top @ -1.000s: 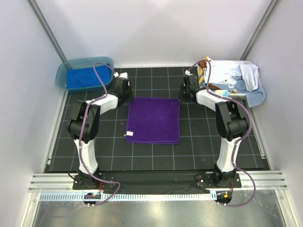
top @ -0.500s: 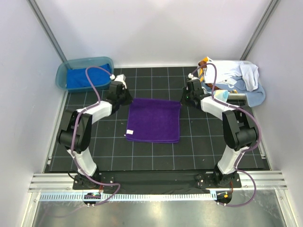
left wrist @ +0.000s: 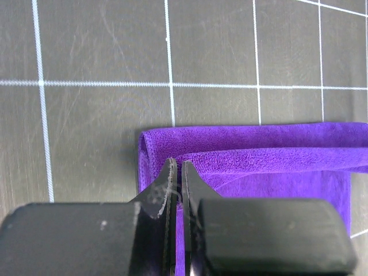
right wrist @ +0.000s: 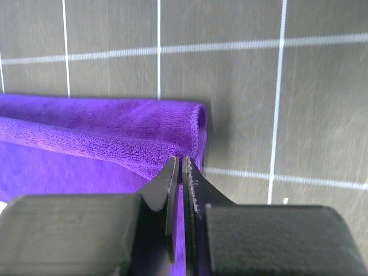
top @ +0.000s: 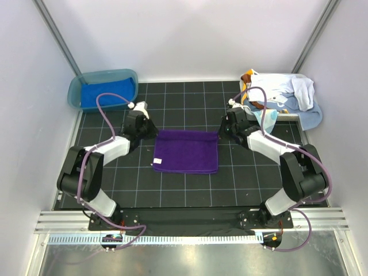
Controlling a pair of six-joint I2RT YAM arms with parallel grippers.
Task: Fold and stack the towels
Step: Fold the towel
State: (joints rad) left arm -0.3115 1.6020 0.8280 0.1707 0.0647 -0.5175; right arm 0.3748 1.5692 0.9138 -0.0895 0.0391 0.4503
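Next, my left gripper moves back over the towel and releases the towel at its white-tagged near corner (top: 155, 168), since that corner lies back from the gripper.
A deep purple towel (top: 186, 152) lies on the black gridded mat in the middle of the table, its far edge curled over toward the near side. My left gripper (top: 153, 133) is shut on the towel's far-left corner (left wrist: 161, 150); only a thin strip of purple shows between its fingertips (left wrist: 168, 172). At the far-right corner (right wrist: 192, 123), my right gripper (top: 221, 133) is shut on the cloth in the same way. A royal blue towel (top: 99, 94) lies in the tub at the back left. A heap of light blue and white towels (top: 284, 91), with an orange-brown one (top: 248, 77), sits at the back right.
The teal translucent tub (top: 73, 95) stands in the back left corner. A white basket edge (top: 289, 115) shows under the heap at the right. White walls and metal posts close in both sides. The arms' bases are bolted to the rail at the near edge.
Both grippers have come toward the near edge with the purple towel's far corners, rolling its far edge over. The towel now looks shorter front to back.
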